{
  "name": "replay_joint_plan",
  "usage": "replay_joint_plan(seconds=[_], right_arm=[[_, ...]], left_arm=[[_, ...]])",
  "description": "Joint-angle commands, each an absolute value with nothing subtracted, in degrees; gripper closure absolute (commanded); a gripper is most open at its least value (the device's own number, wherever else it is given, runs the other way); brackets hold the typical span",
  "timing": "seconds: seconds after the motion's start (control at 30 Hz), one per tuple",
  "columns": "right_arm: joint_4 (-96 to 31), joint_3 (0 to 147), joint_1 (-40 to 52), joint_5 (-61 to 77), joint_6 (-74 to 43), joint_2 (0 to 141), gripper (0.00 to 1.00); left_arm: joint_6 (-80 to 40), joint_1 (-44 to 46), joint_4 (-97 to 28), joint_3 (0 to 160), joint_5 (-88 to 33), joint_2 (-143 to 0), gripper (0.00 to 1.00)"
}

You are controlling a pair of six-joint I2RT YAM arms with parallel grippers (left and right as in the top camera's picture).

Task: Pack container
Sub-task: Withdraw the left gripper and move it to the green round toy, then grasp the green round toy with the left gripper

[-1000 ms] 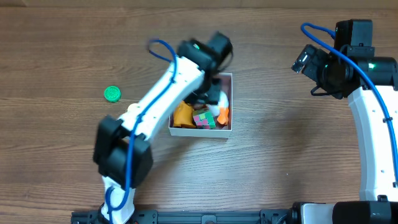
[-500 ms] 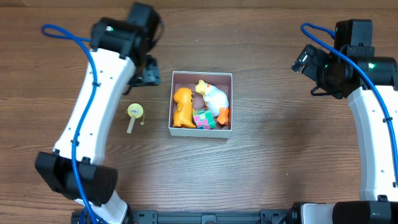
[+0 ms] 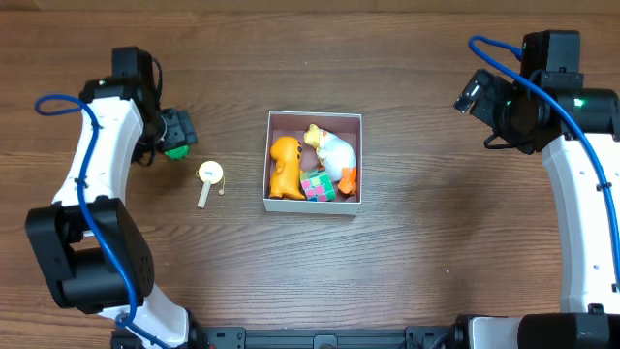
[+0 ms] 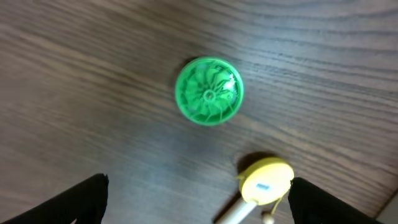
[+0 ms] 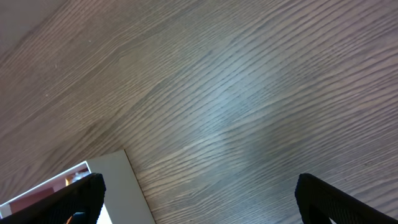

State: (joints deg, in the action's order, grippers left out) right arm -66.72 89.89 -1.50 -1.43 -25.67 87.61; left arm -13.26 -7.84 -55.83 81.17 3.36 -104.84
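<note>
I will move my left gripper down to the green ridged disc (image 3: 175,151) next, and then its open fingers will go on either side of the disc's rim.
The container (image 3: 312,205), a white box with a pink inside, sits mid-table. It holds an orange animal toy (image 3: 284,167), a white and yellow toy (image 3: 334,150), a colourful cube (image 3: 318,186) and a small orange piece (image 3: 348,179). A green ridged disc (image 3: 175,151) lies at the far left, also in the left wrist view (image 4: 209,91). My left gripper (image 3: 172,131) hovers over the disc, open and empty (image 4: 196,199). My right gripper (image 3: 475,94) is open and empty (image 5: 199,193), right of the container, whose corner (image 5: 118,193) shows in its view.
A yellow drum rattle on a pale stick (image 3: 209,174) lies between the disc and the container, also in the left wrist view (image 4: 266,182). The wooden table (image 3: 436,242) is bare on the right side.
My left arm has swung from over the container to the far left and now sits above the green disc. The box contents and the rattle are uncovered. The right arm has not moved.
</note>
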Motion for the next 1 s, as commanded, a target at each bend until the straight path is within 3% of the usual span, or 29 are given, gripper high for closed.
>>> replay_joint_plan(seconds=[0.0, 0.27, 0.47, 0.57, 0.87, 0.97], right_arm=[[-66.5, 90.1, -1.6, -1.4, -25.9, 87.8, 0.00], [-66.5, 90.1, -1.6, -1.4, -25.9, 87.8, 0.00], [-66.5, 90.1, -1.6, -1.4, -25.9, 87.8, 0.00], [-66.5, 90.1, -1.6, -1.4, -25.9, 87.8, 0.00], [-66.5, 90.1, -1.6, -1.4, -25.9, 87.8, 0.00], [-66.5, 90.1, -1.6, -1.4, -25.9, 87.8, 0.00]], left_arm=[[-10.6, -8.3, -50.9, 78.4, 1.0, -107.2, 0.06], [-10.7, -8.4, -45.3, 78.4, 1.4, -114.3, 0.08], [-10.7, -8.4, -44.7, 78.4, 1.6, -116.7, 0.26], [-10.7, -8.4, -43.9, 78.4, 2.2, -116.7, 0.42], [-10.7, -8.4, -43.4, 78.4, 3.6, -116.7, 0.40], [-10.7, -8.4, -42.8, 78.4, 4.5, -116.9, 0.32]])
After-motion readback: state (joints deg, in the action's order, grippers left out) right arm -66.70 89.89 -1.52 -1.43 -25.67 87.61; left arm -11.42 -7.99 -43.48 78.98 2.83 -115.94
